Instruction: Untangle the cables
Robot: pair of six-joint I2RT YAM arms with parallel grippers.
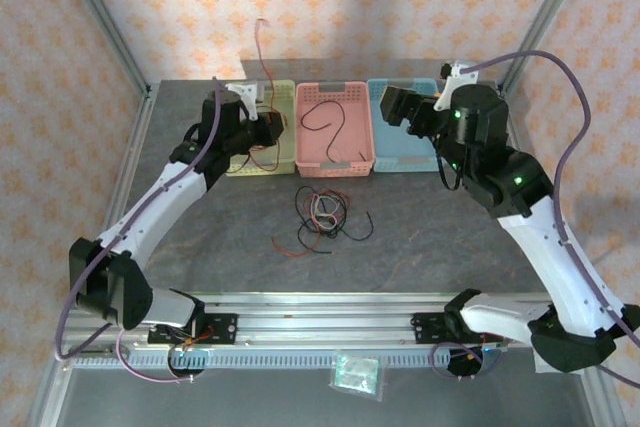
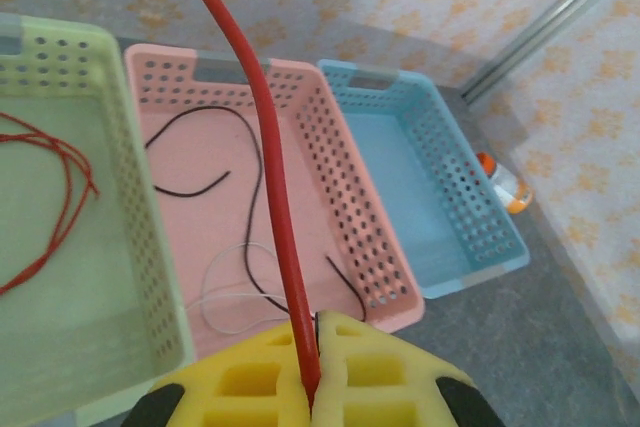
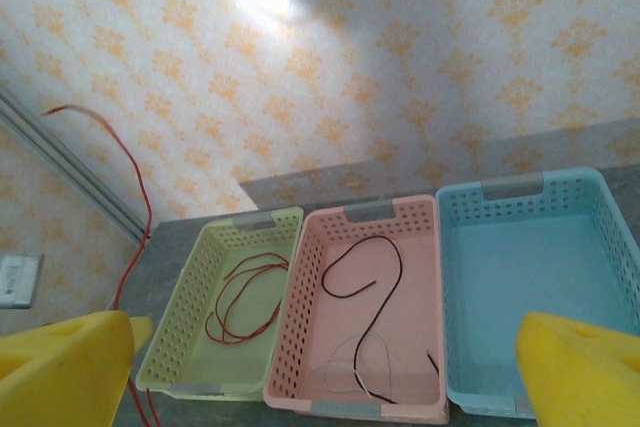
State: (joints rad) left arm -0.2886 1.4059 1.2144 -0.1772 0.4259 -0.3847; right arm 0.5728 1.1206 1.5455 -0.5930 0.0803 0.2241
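My left gripper should move outward and down into the green basket (image 1: 290, 122) (image 2: 95, 227) and let go of the red cable there, since another red cable already lies coiled inside.
My left gripper (image 1: 268, 127) hovers at the green basket (image 1: 290, 122), its yellow fingers (image 2: 380, 367) shut on a red cable (image 2: 265, 137) that rises high above it (image 1: 262, 47). Another red cable (image 3: 240, 297) lies coiled in the green basket. A black cable (image 3: 385, 257) and a white cable (image 2: 204, 287) lie in the pink basket (image 1: 335, 88). A tangle of red, black and white cables (image 1: 320, 215) sits on the table in front of the baskets. My right gripper (image 1: 392, 105) hangs open and holds nothing above the blue basket (image 1: 400, 152).
The three baskets stand side by side at the back of the table. The blue basket (image 2: 440, 197) has nothing in it. A small orange-and-white object (image 2: 505, 182) lies beyond it. Metal frame posts (image 1: 110, 37) stand at the back corners.
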